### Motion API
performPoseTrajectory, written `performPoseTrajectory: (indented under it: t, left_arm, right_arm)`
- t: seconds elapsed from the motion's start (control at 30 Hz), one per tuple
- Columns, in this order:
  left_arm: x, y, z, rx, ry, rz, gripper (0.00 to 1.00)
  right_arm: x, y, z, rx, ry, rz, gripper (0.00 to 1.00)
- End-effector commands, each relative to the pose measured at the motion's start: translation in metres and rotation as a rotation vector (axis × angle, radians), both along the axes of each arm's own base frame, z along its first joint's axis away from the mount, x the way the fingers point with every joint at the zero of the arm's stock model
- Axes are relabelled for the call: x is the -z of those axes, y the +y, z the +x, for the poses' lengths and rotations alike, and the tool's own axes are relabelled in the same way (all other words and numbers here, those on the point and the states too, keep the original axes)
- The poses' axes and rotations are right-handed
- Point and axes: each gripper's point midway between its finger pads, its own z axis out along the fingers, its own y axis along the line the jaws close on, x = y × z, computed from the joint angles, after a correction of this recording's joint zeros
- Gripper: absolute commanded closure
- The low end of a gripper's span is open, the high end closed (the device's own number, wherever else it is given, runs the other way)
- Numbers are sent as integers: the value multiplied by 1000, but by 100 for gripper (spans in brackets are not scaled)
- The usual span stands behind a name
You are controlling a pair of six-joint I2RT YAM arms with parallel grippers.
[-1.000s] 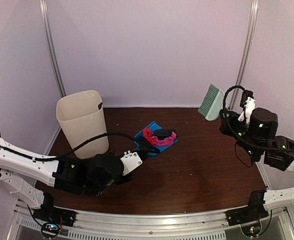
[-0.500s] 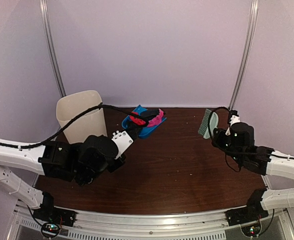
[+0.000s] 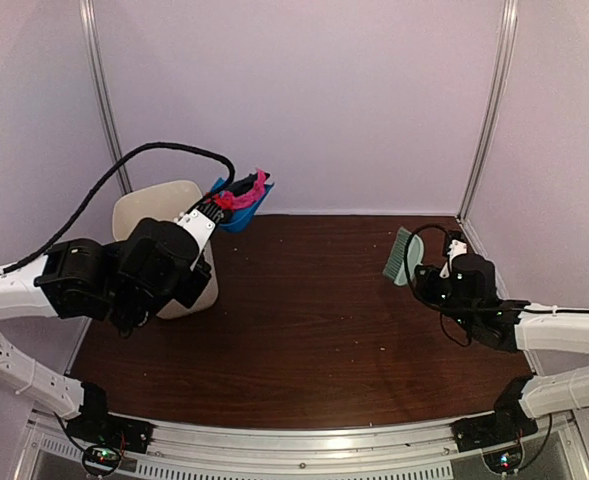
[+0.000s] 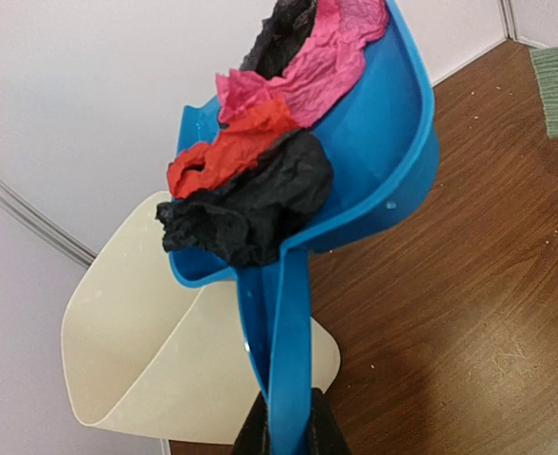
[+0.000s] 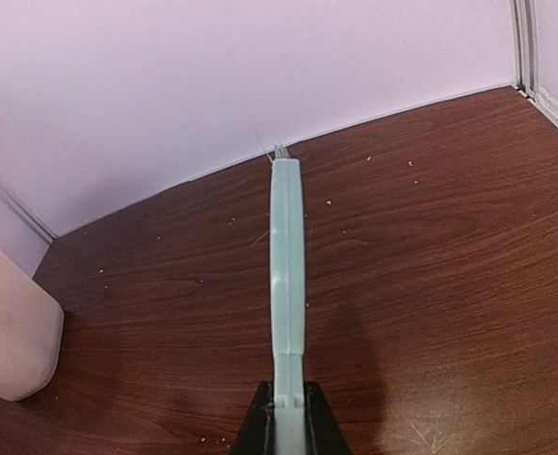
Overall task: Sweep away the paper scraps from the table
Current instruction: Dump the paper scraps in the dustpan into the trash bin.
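Next, my right gripper will draw back and lower to release the brush [image 5: 287, 275], as bare wood lies below the gripper and toward my base, with the scraps in the pan.
My left gripper [image 4: 285, 431] is shut on the handle of the blue dustpan [image 4: 373, 161], held high beside and above the cream bin [image 3: 166, 240]. The paper scraps [image 4: 269, 161], pink, red and black, lie piled in the pan; in the top view they show as a pink and red bunch [image 3: 244, 194]. The bin's open mouth [image 4: 146, 360] is below the pan. My right gripper [image 5: 283, 417] is shut on the handle of the pale green brush [image 5: 287, 275], held low over the table [image 3: 314, 330] at the right, where the brush head [image 3: 402, 257] points left.
Tiny pale crumbs are scattered on the dark wood near the back wall [image 5: 369, 159]. White walls close the back and both sides. A silver rail [image 3: 304, 440] runs along the near edge.
My left arm has lifted the loaded dustpan up and left, from the table's middle to above the bin. My right arm has lowered the brush toward the table and moved it left.
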Motion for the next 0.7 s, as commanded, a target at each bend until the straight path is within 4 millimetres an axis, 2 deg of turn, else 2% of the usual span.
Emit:
performPoseTrajectory:
  t: [0.0, 0.13, 0.27, 0.37, 0.67]
  left_arm:
    - [-21, 24, 3, -74, -5, -83, 100]
    - [-26, 38, 10, -122, 8, -109, 100]
    - [-21, 53, 24, -178, 36, -124, 100]
    - [-21, 64, 34, -217, 67, -197, 100]
    - [-35, 66, 42, -195, 129, -467, 100]
  right_arm:
    - [-3, 7, 5, -26, -25, 41, 100]
    - [2, 10, 5, -41, -17, 47, 100]
    - [5, 14, 5, -57, -12, 51, 100]
    - [7, 14, 5, -61, -5, 51, 100]
    - [9, 17, 4, -76, 7, 55, 100]
